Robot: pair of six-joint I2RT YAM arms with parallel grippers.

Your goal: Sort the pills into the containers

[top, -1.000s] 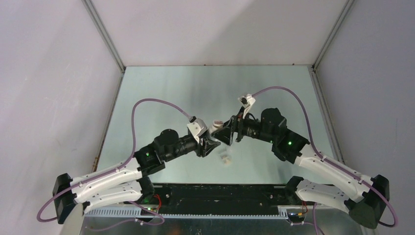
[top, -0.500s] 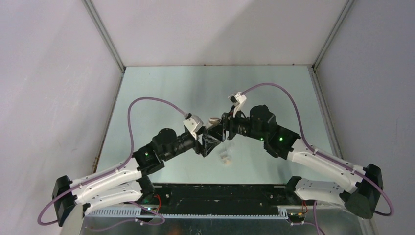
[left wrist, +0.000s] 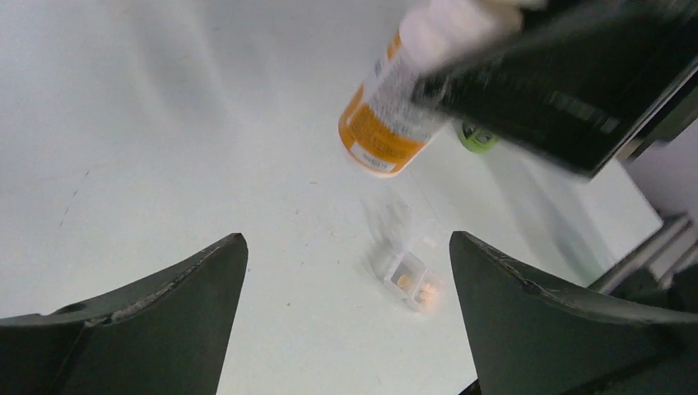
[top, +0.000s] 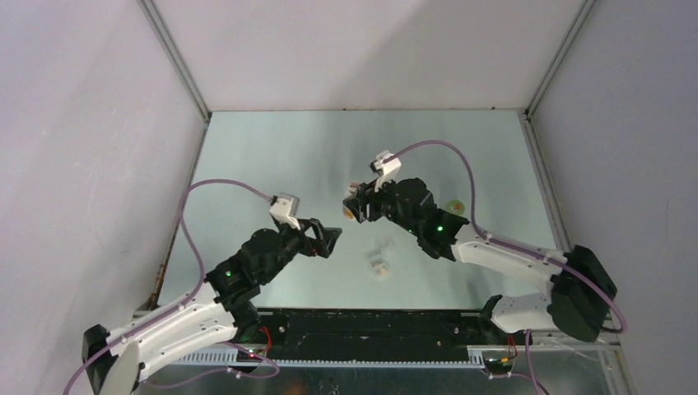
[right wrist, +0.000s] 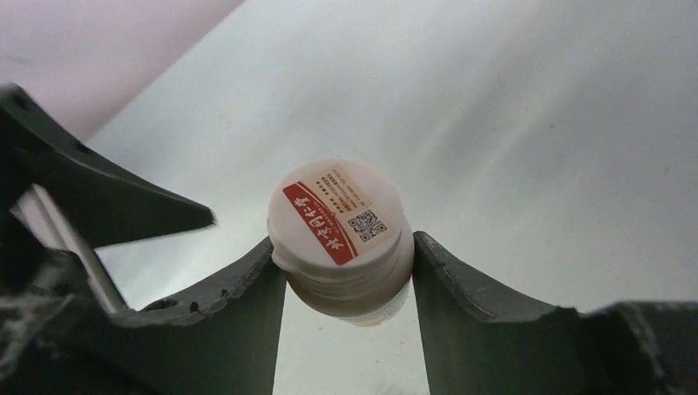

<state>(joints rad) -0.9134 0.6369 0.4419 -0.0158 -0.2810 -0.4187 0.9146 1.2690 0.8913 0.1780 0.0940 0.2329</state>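
Note:
The bottle comes down back and toward the left in the top view next, in my right gripper, onto empty table beside the pill box.
My right gripper is shut on a white pill bottle just below its cap, which carries a red label. In the top view the bottle hangs tilted above the table's middle. From the left wrist its orange-labelled body shows. The container, a small translucent pill box, lies on the table below and right of the bottle. Orange pills lie in its compartments. My left gripper stands open and empty, apart from the bottle to its right; its jaws gape wide.
A small round yellow-green object lies on the table just behind the right arm, seen blurred from the left wrist as a green object. White walls enclose the table on three sides.
My left gripper opened, let go of the bottle and drew back to the left. The right gripper closed on the bottle and carried it a little left and farther back.

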